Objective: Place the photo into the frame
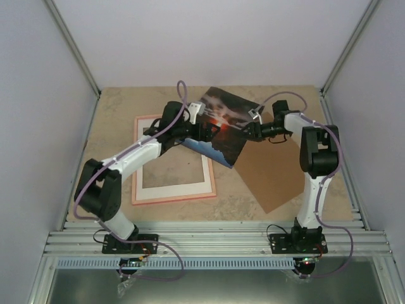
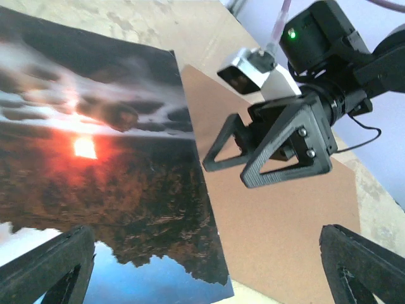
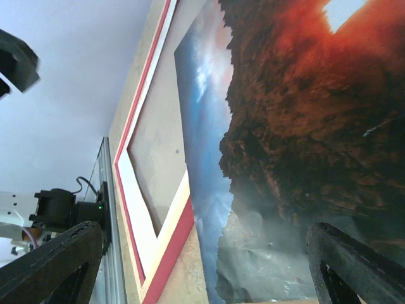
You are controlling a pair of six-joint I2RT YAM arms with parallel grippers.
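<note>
I will next move my left gripper down and to the left in the top view, onto the photo's blue-white corner, which sticks out over the opening of the frame.
The photo (image 1: 223, 126), a red sun glow in dark clouds with a blue end, lies tilted at the table's middle back. Its blue end overlaps the right edge of the pink frame (image 1: 174, 197) and its other side rests on the brown backing board (image 1: 278, 174). My left gripper (image 1: 211, 132) is open over the photo's left part; in the left wrist view (image 2: 209, 272) the photo (image 2: 114, 158) lies below the spread fingers. My right gripper (image 1: 249, 130) is open over the photo's right edge, also seen in the left wrist view (image 2: 226, 174). The right wrist view (image 3: 209, 272) shows photo (image 3: 291, 126) and frame (image 3: 174, 247).
A white mat sheet (image 1: 171, 189) lies inside the frame, also seen in the right wrist view (image 3: 136, 202). The backing board (image 2: 285, 234) reaches toward the table's right front. Grey walls close the back and both sides; a metal rail (image 1: 209, 244) runs along the near edge.
</note>
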